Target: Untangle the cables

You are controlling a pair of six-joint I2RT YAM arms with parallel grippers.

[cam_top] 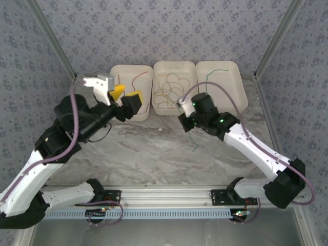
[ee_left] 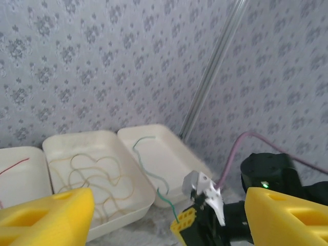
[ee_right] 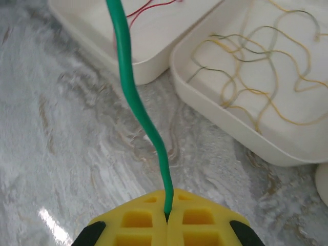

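Observation:
My right gripper carries this green cable outward over the bare bottom of the tray already holding a green cable next. Then it lowers and releases the cable.
My right gripper (ee_right: 167, 209) has its yellow pads shut on the end of a green cable (ee_right: 126, 72). Seen from above, this green cable (cam_top: 192, 143) dangles over the marble table below the right gripper (cam_top: 184, 123). A tangle of yellow-orange and green cables (cam_top: 169, 89) lies in the middle white tray (cam_top: 174, 65). Two red cables (cam_top: 139, 78) rest in the left tray (cam_top: 119, 69), and another green cable (cam_top: 218, 72) in the right tray (cam_top: 233, 92). My left gripper (cam_top: 126, 95) hovers at the left tray's near end, open and empty, its yellow fingers (ee_left: 48, 220) spread wide.
The three trays stand side by side against the patterned back wall. Metal frame posts (cam_top: 274, 43) rise at both back corners. Marble tabletop (cam_top: 148, 154) stretches between the trays and the arm bases. From the left wrist, the right gripper (ee_left: 185, 221) is seen holding its green cable (ee_left: 168, 201).

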